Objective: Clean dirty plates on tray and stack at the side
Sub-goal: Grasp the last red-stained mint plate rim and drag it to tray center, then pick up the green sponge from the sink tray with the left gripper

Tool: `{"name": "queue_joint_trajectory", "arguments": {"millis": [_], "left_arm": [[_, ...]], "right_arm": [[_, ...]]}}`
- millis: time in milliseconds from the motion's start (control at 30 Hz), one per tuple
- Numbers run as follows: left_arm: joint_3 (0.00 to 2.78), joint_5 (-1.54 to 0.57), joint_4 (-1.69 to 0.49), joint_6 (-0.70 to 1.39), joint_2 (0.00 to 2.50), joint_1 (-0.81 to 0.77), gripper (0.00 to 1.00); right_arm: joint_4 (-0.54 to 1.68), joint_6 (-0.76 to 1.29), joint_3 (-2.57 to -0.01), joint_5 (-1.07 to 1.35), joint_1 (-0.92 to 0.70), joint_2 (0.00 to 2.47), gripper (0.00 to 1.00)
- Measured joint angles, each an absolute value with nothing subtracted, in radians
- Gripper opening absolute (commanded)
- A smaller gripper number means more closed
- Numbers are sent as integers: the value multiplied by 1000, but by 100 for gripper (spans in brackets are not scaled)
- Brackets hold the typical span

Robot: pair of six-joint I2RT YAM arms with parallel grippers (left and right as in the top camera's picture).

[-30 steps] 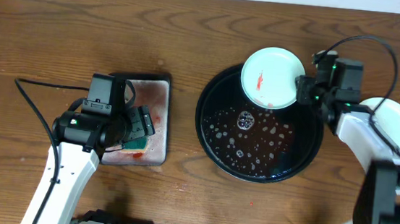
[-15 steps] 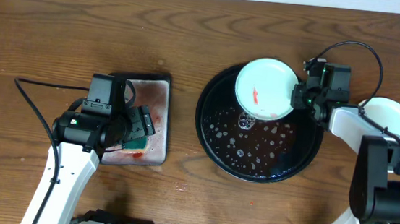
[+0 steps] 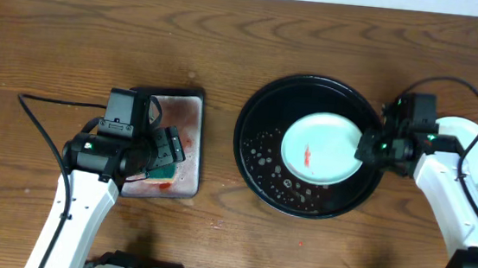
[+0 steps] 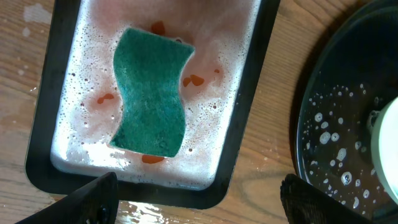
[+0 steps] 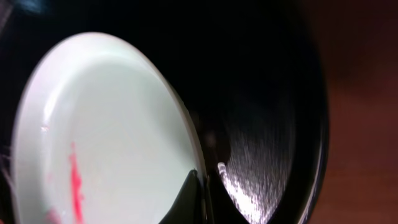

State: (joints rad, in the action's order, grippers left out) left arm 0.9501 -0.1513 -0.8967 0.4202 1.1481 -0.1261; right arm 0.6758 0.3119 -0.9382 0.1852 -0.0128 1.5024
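Note:
I should lower the tilted plate toward the left in the overhead view with my right gripper and let go of the plate's rim, because the sudsy bottom of the round tray is below.
A pale mint-white plate (image 3: 322, 148) with a red smear lies over the wet middle of the large round black tray (image 3: 263, 110). My right gripper (image 3: 367, 152) is shut on the plate's right rim; in the right wrist view (image 5: 202, 199) the fingers pinch the rim of the plate (image 5: 99, 137) over the tray (image 5: 273, 124). A second pale plate (image 3: 472, 146) sits on the wood at the right, partly under my right arm. My left gripper (image 3: 168, 149) is open and empty, above the near edge of the small rectangular tray; its fingertips (image 4: 93, 199) show wide apart.
A small rectangular black tray (image 3: 196, 104) holds pinkish foam with red specks and a teal sponge (image 4: 152, 93). Suds dot the round tray's floor (image 4: 329, 137). A few red specks lie on the wood near the front (image 3: 301, 241). A black cable (image 3: 36, 125) loops left.
My right gripper has carried the smeared plate from the tray's far rim down and toward the tray's middle, lowering it flatter. The left arm has not moved.

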Motion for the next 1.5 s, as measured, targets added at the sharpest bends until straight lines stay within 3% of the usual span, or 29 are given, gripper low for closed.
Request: {"name": "queue_joint_trajectory", "arguments": {"millis": [267, 333, 667, 833, 933, 1000, 1033, 1133, 1167, 1400, 1467, 1500], "left_arm": [[950, -151, -897, 420, 1148, -126, 83], [950, -151, -896, 420, 1148, -126, 83], [950, -149, -881, 420, 1150, -126, 83], [899, -39, -802, 429, 1197, -126, 81], [831, -2, -698, 439, 1288, -126, 68], [802, 10, -651, 444, 1367, -126, 53], [792, 11, -627, 442, 1408, -126, 36], [786, 2, -558, 446, 1518, -126, 19], [786, 0, -543, 443, 1545, -126, 8], [817, -16, -551, 445, 1601, -124, 8], [830, -24, -592, 441, 1595, -123, 45], [832, -35, -629, 438, 1576, -123, 48]], "right_arm": [[472, 470, -772, 186, -101, 1523, 5], [458, 427, -775, 186, -126, 1523, 14], [654, 212, -902, 188, -150, 1397, 22], [700, 148, -920, 195, -150, 1301, 23], [722, 119, -920, 221, -150, 1295, 24], [726, 107, -920, 240, -150, 1295, 24], [725, 102, -920, 248, -150, 1295, 24], [723, 94, -920, 263, -150, 1296, 24], [724, 93, -920, 266, -150, 1296, 23], [712, 93, -920, 262, -150, 1296, 26], [686, 90, -920, 212, -150, 1296, 28], [671, 90, -920, 179, -150, 1297, 31]]}}
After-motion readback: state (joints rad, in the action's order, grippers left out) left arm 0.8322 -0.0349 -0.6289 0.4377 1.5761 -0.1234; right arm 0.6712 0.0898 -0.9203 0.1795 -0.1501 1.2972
